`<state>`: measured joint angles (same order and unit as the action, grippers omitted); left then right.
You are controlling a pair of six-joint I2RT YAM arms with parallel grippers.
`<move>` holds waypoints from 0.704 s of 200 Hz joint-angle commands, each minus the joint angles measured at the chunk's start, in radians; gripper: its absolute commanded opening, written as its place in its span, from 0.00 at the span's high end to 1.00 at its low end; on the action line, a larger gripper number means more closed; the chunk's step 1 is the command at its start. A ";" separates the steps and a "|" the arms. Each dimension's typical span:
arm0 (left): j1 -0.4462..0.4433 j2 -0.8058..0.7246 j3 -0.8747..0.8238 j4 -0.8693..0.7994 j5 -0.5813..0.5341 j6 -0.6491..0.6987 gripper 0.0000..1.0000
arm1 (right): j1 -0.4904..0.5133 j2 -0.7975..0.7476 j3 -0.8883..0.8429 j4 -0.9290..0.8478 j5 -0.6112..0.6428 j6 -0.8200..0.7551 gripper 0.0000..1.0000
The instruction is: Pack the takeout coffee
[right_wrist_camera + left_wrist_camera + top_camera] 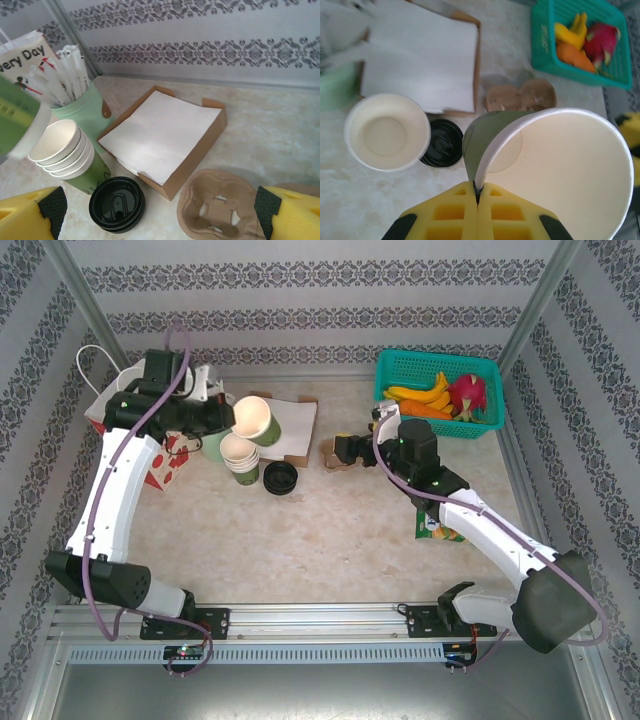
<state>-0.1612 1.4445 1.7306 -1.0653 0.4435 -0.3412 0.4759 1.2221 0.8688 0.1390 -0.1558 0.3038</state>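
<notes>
The left gripper draws back past the black lids, lowers the cup and then releases it next, since the bare tabletop there lies below and back from it.
My left gripper [228,418] [478,189] is shut on the rim of one takeout coffee cup [253,418] [560,170]. It holds the cup tilted in the air above the table, cream inside showing and no lid on it. Just below stands a stack of the same cups [240,455] [387,132] [62,147]. A stack of black lids [280,478] [442,142] [117,204] lies beside that stack. My right gripper [350,448] [160,212] is open and well above a brown cup carrier [338,453] [220,207], with nothing between its fingers.
A brown box of white paper [290,425] [165,135] lies behind the lids. A pale green cup of wrapped sticks [82,107] stands left of it. A teal basket [440,355] of fruit sits at the back right. A red-and-white bag [165,465] stands at the left.
</notes>
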 commanded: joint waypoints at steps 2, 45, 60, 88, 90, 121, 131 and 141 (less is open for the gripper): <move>-0.084 -0.035 -0.074 0.017 0.030 0.085 1.00 | -0.005 -0.024 -0.030 -0.018 0.073 0.155 0.02; -0.263 -0.061 -0.258 0.135 -0.094 0.163 1.00 | -0.021 -0.024 -0.089 -0.012 0.121 0.323 0.02; -0.310 -0.053 -0.309 0.170 -0.120 0.181 1.00 | -0.022 -0.019 -0.096 -0.007 0.112 0.339 0.02; -0.388 -0.032 -0.375 0.224 -0.178 0.206 0.99 | -0.022 -0.006 -0.095 -0.013 0.102 0.348 0.02; -0.392 -0.030 -0.379 0.228 -0.182 0.208 0.99 | -0.021 -0.005 -0.094 -0.013 0.102 0.348 0.02; -0.446 0.006 -0.428 0.256 -0.195 0.244 0.97 | -0.020 0.014 -0.093 -0.015 0.095 0.347 0.02; -0.455 0.019 -0.442 0.268 -0.183 0.249 0.96 | -0.017 0.021 -0.090 -0.015 0.090 0.341 0.02; -0.463 0.034 -0.453 0.277 -0.178 0.254 0.96 | -0.016 0.030 -0.086 -0.017 0.084 0.336 0.02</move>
<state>-0.6006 1.4456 1.3075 -0.8532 0.2779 -0.1345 0.4603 1.2304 0.7799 0.1192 -0.0673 0.6327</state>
